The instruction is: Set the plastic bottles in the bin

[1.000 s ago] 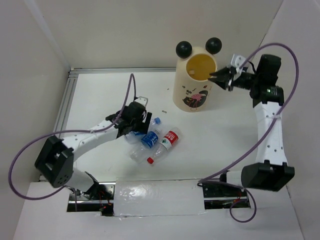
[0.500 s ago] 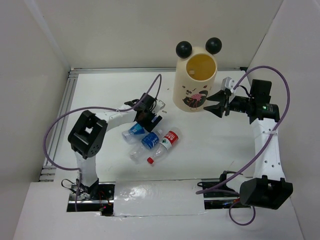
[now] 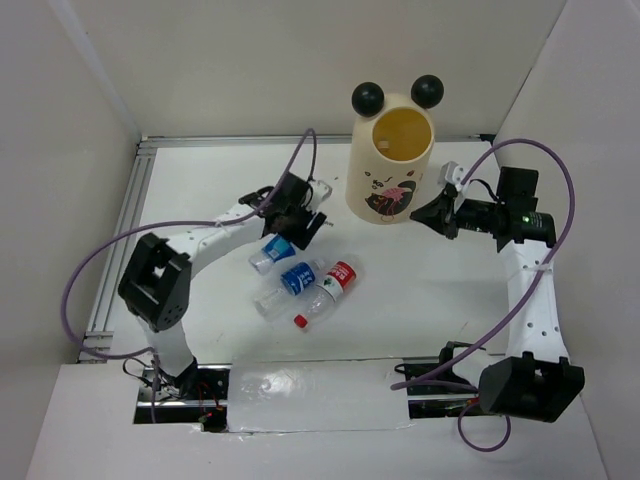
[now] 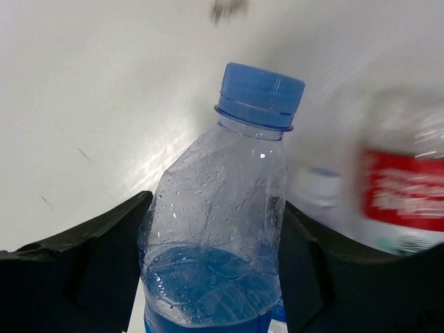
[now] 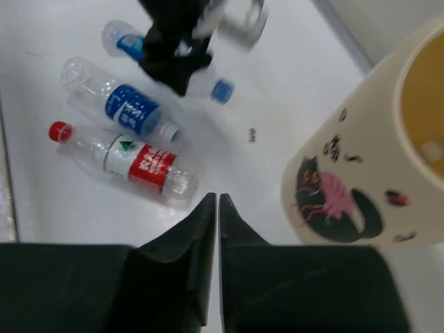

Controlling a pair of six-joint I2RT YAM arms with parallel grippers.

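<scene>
My left gripper moves up and outward over the bin's opening [image 3: 402, 135] next. It releases the clear bottle there, because the bin's rim is high above the tabletop.
My left gripper [image 3: 299, 230] [image 4: 216, 205] is shut on a clear bottle with a blue cap and blue label [image 4: 225, 208] [image 3: 271, 250]; its black fingers [image 4: 104, 243] press both sides. From the right wrist view the same bottle [image 5: 220, 90] shows through that gripper [image 5: 175, 64]. Two more plastic bottles lie side by side on the table: a blue-labelled one [image 3: 291, 282] [image 5: 126, 107] and a red-capped, red-labelled one [image 3: 330, 290] [image 5: 142, 163]. The cream bin [image 3: 388, 175] [image 5: 361, 159] stands at the back. My right gripper [image 3: 420, 212] [image 5: 216, 201] is shut and empty, just right of the bin.
White walls close in the table on the left, back and right. A metal rail [image 3: 125, 230] runs along the left edge. Small dark specks [image 5: 253, 134] lie on the table between the bottles and the bin.
My left gripper has closed on the blue-capped bottle and drawn it back from the other two. My right gripper came down from the bin's rim to beside it and closed.
</scene>
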